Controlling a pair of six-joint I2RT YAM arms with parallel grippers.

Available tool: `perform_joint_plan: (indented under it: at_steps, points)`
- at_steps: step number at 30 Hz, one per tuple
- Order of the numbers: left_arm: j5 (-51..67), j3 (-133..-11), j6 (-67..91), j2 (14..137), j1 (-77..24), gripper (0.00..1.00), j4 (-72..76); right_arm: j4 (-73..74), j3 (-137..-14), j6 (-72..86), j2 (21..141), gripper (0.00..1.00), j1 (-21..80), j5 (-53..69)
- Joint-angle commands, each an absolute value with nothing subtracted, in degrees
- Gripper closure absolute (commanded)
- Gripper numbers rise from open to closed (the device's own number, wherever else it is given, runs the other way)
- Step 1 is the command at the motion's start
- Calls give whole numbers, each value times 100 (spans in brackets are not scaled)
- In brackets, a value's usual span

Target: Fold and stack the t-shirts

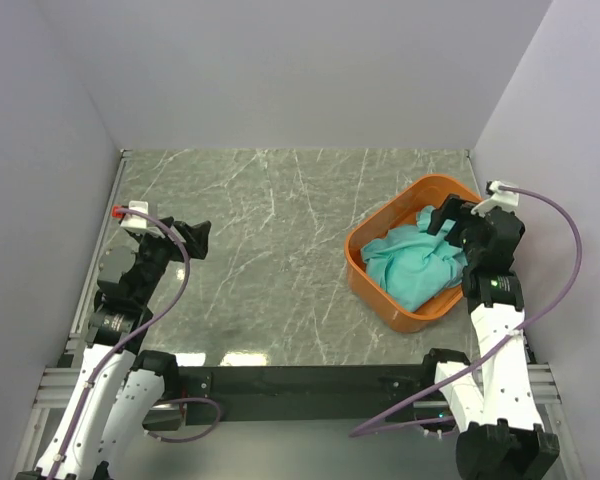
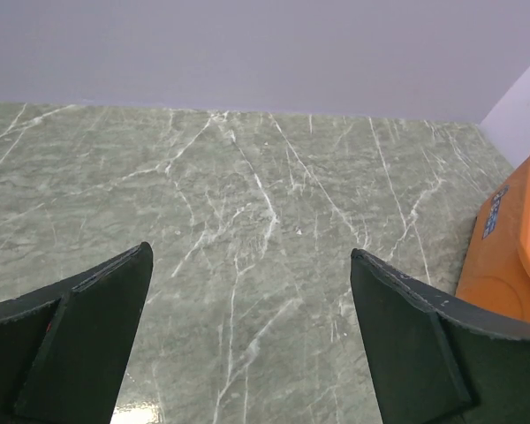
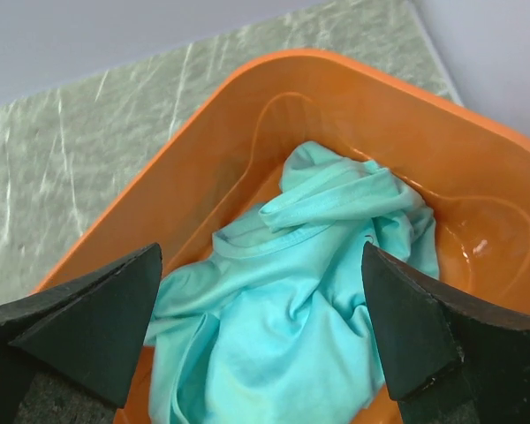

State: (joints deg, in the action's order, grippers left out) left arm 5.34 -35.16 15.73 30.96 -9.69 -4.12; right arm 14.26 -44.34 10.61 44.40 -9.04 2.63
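I need to move my right gripper outward and down into the orange basket and turn its fingers onto the t-shirt's far end [image 3: 342, 195]. A bunched fold lies on top there.
A crumpled turquoise t-shirt [image 1: 412, 262] lies bunched inside an orange plastic basket [image 1: 372, 288] at the right of the table. In the right wrist view the t-shirt [image 3: 309, 291] fills the basket's bottom, its neck seam showing. My right gripper [image 1: 450, 222] hovers over the basket's far right side, open and empty, its jaws spread wide above the cloth [image 3: 261, 256]. My left gripper [image 1: 200, 238] is open and empty over the bare table at the left [image 2: 247, 265], far from the shirt.
The green marble-patterned table [image 1: 270, 220] is boxed in by pale walls at the back and both sides. The basket's side [image 2: 503, 256] shows at the right edge of the left wrist view. A black rail runs along the near edge.
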Motion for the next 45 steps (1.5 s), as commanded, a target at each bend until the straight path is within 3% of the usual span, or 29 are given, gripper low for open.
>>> perform_joint_plan:
  at_steps: [1,3,4,8,15,22,33,38,39,41,42,45]
  points:
    - [650,-3762,1529,3059,-1011,1,-185,1231,-4868,497,4535,0,-914,943]
    - [668,-3762,1538,3067,-1011,1,-185,1309,-4939,-486,4596,0,-844,2016]
    - [677,-3753,1529,3067,-1011,1,-193,1779,-5140,-1693,4649,0,-800,2709]
    - [668,-3771,1521,3050,-1011,1,-202,2810,-5861,-2442,5202,0,-457,2908]
    - [686,-3762,1521,3067,-1011,1,-202,3481,-6697,-1908,7055,0,-598,2112]
    - [756,-3753,1529,3050,-1011,1,-185,3472,-6838,-1854,7988,4,-571,864]
    - [800,-3762,1547,3094,-1011,1,-167,2945,-6653,-1837,9114,16,-422,9]
    - [808,-3762,1538,3085,-1011,1,-176,2953,-6697,-1714,9387,43,-422,-18]
    - [809,-3762,1538,3085,-1011,1,-176,2979,-6697,-1696,9378,61,-422,165]
    - [809,-3762,1538,3085,-1011,1,-176,3050,-6732,-1714,9282,81,-422,263]
    - [809,-3762,1538,3085,-1011,1,-184,3076,-6759,-1749,9194,96,-422,412]
    - [809,-3762,1529,3085,-1011,1,-185,3242,-6872,-1854,8545,100,-431,806]
